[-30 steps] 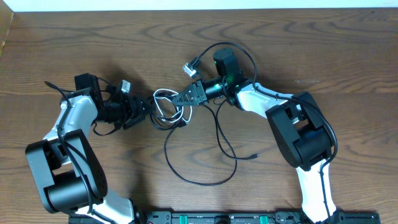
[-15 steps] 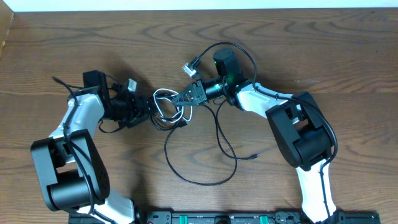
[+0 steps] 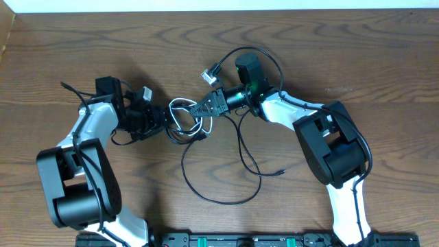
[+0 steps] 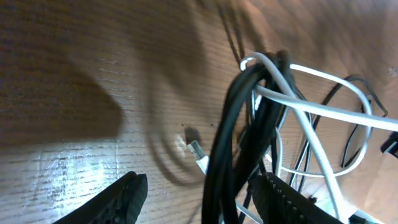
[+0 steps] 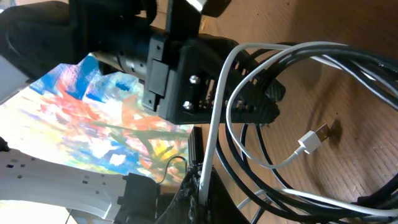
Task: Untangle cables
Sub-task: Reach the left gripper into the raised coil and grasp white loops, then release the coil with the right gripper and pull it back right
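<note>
The white cable loops through the black cables. I should raise my right gripper high above the tangle (image 3: 182,123) (image 5: 292,56), pull the white cable upward with it, and release the cable.
The cables lie tangled at the table's middle. A thin white cable (image 3: 180,104) loops through black cables (image 3: 206,195), which trail toward the front edge. My right gripper (image 3: 204,108) is shut on the white cable (image 5: 217,112), which runs down between its fingers (image 5: 205,186). My left gripper (image 3: 162,121) is at the tangle's left side and stands open. A bundle of black cables (image 4: 227,143) passes between its fingers (image 4: 124,199), with a gap on the left. The white cable (image 4: 323,112) crosses that bundle, and a white plug (image 5: 314,137) rests on the wood.
A black cable arcs behind the right wrist (image 3: 255,51) and ends at the wrist's camera (image 3: 209,73). A small black plug end (image 3: 281,173) lies front right. The arm bases (image 3: 240,240) stand at the front edge. The wooden table's far edge (image 3: 219,11) runs along the top.
My left arm has moved right, bringing its open gripper up to the tangle. The right gripper and the cables have stayed where they were.
</note>
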Available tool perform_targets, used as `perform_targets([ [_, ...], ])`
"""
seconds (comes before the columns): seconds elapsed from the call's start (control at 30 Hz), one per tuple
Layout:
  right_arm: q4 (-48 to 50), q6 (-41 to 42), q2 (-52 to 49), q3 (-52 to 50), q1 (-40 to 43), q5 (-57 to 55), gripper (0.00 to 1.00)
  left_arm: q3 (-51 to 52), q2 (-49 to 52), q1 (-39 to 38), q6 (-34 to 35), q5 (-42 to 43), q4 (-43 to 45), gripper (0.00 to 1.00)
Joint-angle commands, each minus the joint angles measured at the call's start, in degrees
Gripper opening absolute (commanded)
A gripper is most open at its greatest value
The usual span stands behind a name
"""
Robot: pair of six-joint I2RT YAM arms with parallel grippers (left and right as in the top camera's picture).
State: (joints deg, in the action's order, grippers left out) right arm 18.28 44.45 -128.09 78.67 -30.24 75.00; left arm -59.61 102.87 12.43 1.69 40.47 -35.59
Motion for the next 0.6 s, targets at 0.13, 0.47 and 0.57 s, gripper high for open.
perform_targets([
  [0.13,0.11,-1.27,-0.07,0.24,0.09,0.59,0.01,0.35,1.64,-0.04,0.57,-0.92,0.61,0.55],
  [0.47,0.11,-1.29,-0.07,0.24,0.09,0.59,0.01,2.32,1.75,-0.04,0.61,-1.14,4.46,0.47],
  [0.57,0.11,-1.29,-0.07,0.24,0.09,0.61,0.01,3.28,1.75,-0.02,1.64,-1.14,6.10,0.41],
])
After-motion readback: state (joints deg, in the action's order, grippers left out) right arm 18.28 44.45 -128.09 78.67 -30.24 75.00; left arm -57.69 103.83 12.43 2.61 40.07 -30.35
